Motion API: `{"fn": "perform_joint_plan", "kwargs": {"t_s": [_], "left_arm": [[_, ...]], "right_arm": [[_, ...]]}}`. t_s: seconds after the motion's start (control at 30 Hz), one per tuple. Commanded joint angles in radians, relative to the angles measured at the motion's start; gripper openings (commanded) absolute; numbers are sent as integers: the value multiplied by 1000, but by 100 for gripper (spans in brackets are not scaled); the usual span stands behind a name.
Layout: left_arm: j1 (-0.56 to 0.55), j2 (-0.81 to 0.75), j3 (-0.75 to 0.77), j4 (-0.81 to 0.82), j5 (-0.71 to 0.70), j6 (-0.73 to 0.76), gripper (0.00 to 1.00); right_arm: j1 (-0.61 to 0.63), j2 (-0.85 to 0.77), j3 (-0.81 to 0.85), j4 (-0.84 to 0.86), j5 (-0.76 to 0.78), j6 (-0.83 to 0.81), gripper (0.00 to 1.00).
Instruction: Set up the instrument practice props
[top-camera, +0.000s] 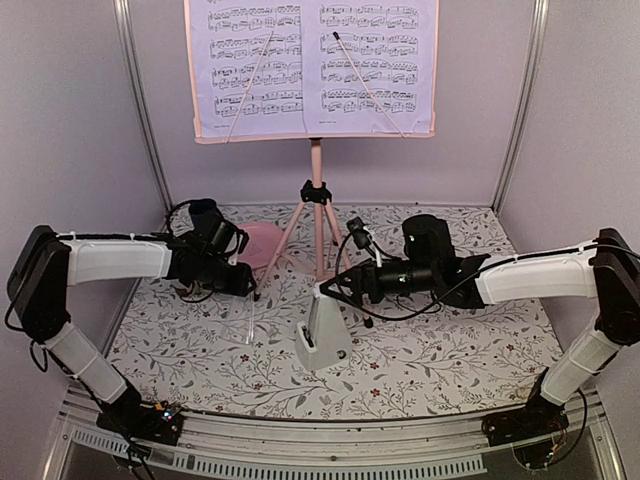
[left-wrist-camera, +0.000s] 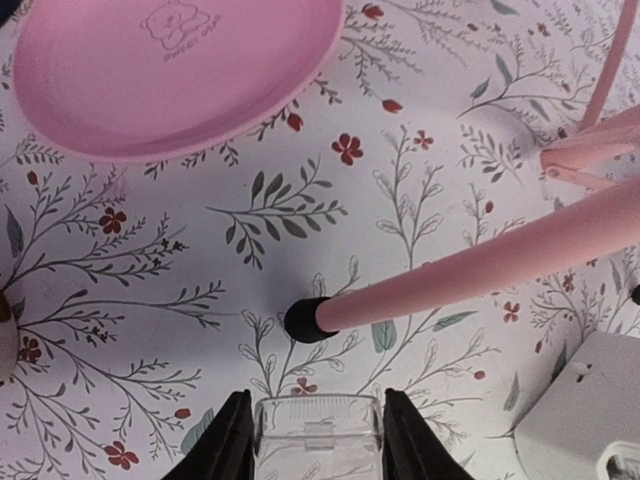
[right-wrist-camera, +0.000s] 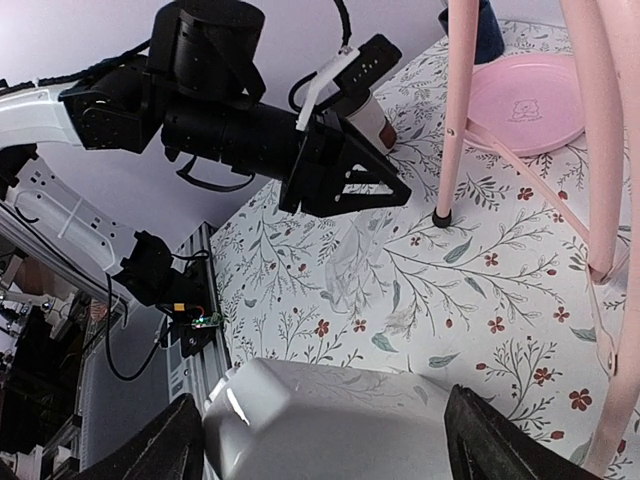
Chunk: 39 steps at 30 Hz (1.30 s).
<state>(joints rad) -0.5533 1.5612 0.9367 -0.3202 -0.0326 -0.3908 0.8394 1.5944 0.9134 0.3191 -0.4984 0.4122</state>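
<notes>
My left gripper is above the open mat near the tripod's black foot, so next I will lower the gripper and let go of the clear plastic cover there.
The pink music stand (top-camera: 317, 190) stands at the back centre with sheet music pages (top-camera: 312, 62) spread on its desk. One tripod leg (left-wrist-camera: 480, 270) ends in a black foot just ahead of my left gripper (left-wrist-camera: 318, 445). That gripper is shut on a clear plastic piece (left-wrist-camera: 318, 440), which hangs below it (top-camera: 248, 322) over the mat. The white metronome (top-camera: 322, 340) stands upright on the mat. My right gripper (top-camera: 335, 288) is at its top, jaws wide on either side of the white body (right-wrist-camera: 330, 420).
A round pink plate (top-camera: 262, 243) lies left of the tripod, close behind the left gripper (right-wrist-camera: 350, 185). A small cup (right-wrist-camera: 375, 122) shows beyond that gripper. Tripod legs (right-wrist-camera: 458, 110) spread over the middle of the floral mat. Grey walls close in left, right and back.
</notes>
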Motion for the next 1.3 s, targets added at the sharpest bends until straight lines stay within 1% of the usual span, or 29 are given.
{"fn": "perform_joint_plan", "kwargs": {"t_s": [0.0,0.3,0.33,0.5,0.6,0.67,0.77,0.83,0.9,0.93,0.97,1.0,1.1,1.13,1.2,1.27], "left_arm": [[20,55,11,-35,-41,-3,0],[49,111,-1,41,-38,-11,0],[49,114,-2,49,-37,-10,2],[67,112,-24,82,-4,2,30],[70,79,-40,102,12,3,49],[70,43,-59,129,24,9,59],[66,-18,-96,175,37,32,65],[62,-57,-120,203,49,54,72],[40,-117,-163,267,74,94,73],[18,-160,-202,328,97,118,72],[-16,-219,-264,418,120,143,69],[-32,-246,-293,476,148,163,66],[-95,-360,-435,744,274,212,53],[-111,-376,-473,807,316,228,49],[-140,-407,-534,903,370,257,45],[-167,-410,-553,952,393,283,41]], "right_arm": [[-10,-14,0,-104,68,-37,84],[14,-1,54,-140,79,-60,86],[16,-1,59,-142,81,-63,86],[23,1,85,-154,78,-70,88],[25,-12,103,-182,88,-87,90],[24,-25,113,-202,100,-107,92],[24,-40,113,-211,93,-119,92],[23,-45,107,-212,77,-119,92],[24,-52,96,-209,59,-119,91],[25,-56,89,-204,48,-117,90],[25,-60,81,-199,34,-112,89],[25,-65,76,-192,25,-109,88],[25,-78,64,-180,1,-99,84],[25,-79,67,-177,-7,-97,83],[25,-78,72,-176,-21,-97,79],[25,-68,80,-178,-32,-99,76]]}}
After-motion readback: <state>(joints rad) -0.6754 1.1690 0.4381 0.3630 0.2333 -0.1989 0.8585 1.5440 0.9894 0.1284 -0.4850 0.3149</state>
